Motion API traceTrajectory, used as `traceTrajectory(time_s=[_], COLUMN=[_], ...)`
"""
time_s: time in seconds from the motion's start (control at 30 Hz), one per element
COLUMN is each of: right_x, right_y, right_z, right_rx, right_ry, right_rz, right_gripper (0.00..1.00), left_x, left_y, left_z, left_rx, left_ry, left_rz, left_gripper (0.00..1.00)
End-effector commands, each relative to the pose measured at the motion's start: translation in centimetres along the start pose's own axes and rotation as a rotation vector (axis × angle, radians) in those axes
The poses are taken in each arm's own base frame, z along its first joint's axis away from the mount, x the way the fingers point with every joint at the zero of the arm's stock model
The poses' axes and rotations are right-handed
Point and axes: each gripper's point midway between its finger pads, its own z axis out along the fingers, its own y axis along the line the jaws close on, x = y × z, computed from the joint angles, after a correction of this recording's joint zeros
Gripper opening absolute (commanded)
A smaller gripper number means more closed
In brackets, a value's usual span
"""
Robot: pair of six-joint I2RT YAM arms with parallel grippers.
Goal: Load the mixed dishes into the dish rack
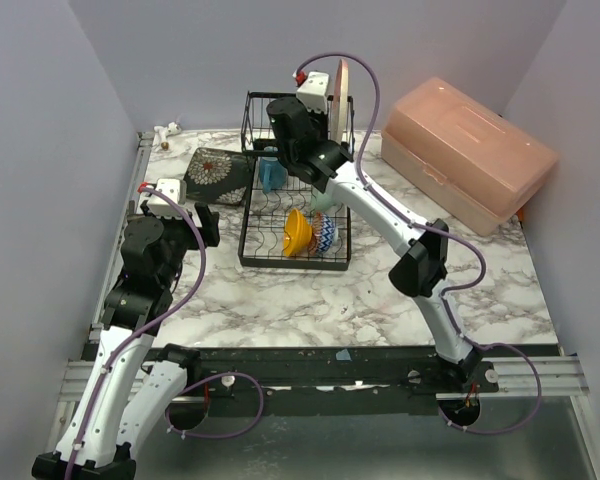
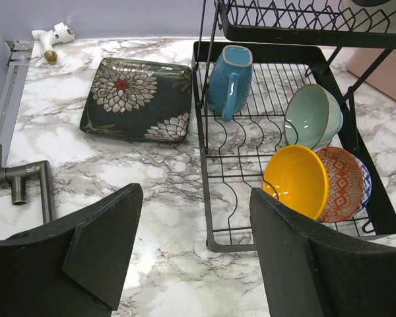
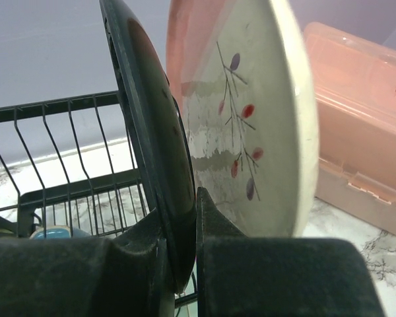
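Next, my right gripper brings the upright black plate down onto the rear section's wires beside the beige-pink plate [image 3: 251,119], then releases the black plate.
The black wire dish rack [image 1: 263,240] stands mid-table and also shows in the left wrist view [image 2: 211,198]. Its lower part holds the blue-handled mug [image 2: 229,79], the mint-green bowl [image 2: 313,115], the orange bowl [image 2: 297,179] and the small red-patterned bowl [image 2: 343,181]. My right gripper [image 3: 188,211] is shut on the rim of the black round plate [image 3: 145,125], held upright over the rack's tall rear section [image 3: 66,125]. The plate is close beside the upright beige-pink plate [image 3: 251,119], also in the top view [image 1: 340,95]. The black square patterned plate [image 2: 137,99] lies flat on the table left of the rack. My left gripper [image 2: 195,198] is open and empty, near the rack's front left corner.
The big pink plastic box [image 1: 470,150] sits at the back right, to the right of the plates [image 3: 363,125]. A white fitting [image 2: 53,36] lies in the back left corner. A grey metal bracket [image 2: 26,181] and a rail run along the left edge.
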Motion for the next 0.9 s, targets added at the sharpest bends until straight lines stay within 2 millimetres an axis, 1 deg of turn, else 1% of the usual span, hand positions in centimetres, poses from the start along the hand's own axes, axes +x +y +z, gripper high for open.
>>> traceTrajectory(time_s=[0.0, 0.07, 0.37, 0.6, 0.77, 0.87], right_x=[0.5, 0.8, 2.1, 3.3, 3.5, 3.2], right_y=[0.1, 0.2, 0.7, 0.9, 1.1, 1.1], right_z=[1.0, 1.3, 2.3, 2.6, 2.6, 2.5], right_rx=[0.055, 0.06, 0.072, 0.071, 0.063, 0.046], right_ry=[-0.025, -0.026, -0.021, -0.009, -0.006, -0.003], right_rz=[0.002, -0.003, -0.014, -0.031, -0.034, -0.031], right_gripper=[0.1, 0.13, 0.16, 0.23, 0.26, 0.29], left_x=[-0.5, -0.5, -0.5, -0.5, -0.5, -0.5], left_y=[-0.6, -0.5, -0.6, -0.5, -0.5, -0.5], left_z=[0.0, 0.0, 0.0, -0.1, 0.0, 0.0], left_rx=[0.027, 0.026, 0.027, 0.025, 0.024, 0.024], left_ry=[-0.016, -0.014, -0.015, -0.016, -0.014, -0.012], left_rz=[-0.001, -0.001, -0.002, -0.002, -0.002, -0.002], left_gripper=[0.73, 0.73, 0.73, 0.73, 0.73, 0.73])
